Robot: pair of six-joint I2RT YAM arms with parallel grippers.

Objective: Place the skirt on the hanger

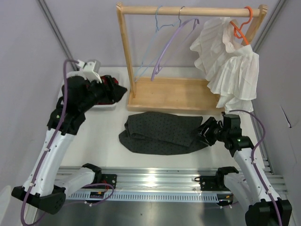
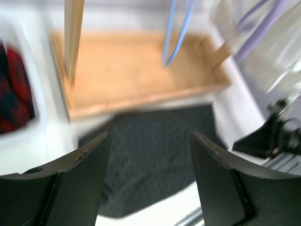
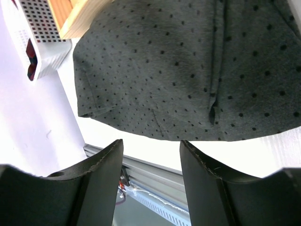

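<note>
I need to lift the fingers of my left gripper up and outward to close on the pale blue hanger's neck (image 1: 157, 27), because this hanger is hanging bare.
The skirt (image 1: 162, 133), dark charcoal with small dots, lies crumpled flat on the white table in front of the wooden rack. It also shows in the left wrist view (image 2: 150, 155) and the right wrist view (image 3: 188, 70). The pale blue hanger (image 1: 151, 52) hangs by its hook from the rack's top rail; its lower part shows in the left wrist view (image 2: 174, 33). My left gripper (image 1: 118, 90) is open and empty, held above the table left of the rack, jaws (image 2: 150, 136) pointing toward the skirt. My right gripper (image 1: 203, 131) is open and empty at the skirt's right edge (image 3: 150, 141).
A wooden rack (image 1: 188, 10) with a tray base (image 1: 171, 94) stands at the back. It also holds a lavender hanger (image 1: 176, 44) and an orange hanger (image 1: 242, 26) carrying a white pleated garment (image 1: 230, 66). A white bin (image 2: 40, 108) with a red plaid garment (image 2: 14, 89) sits at the left.
</note>
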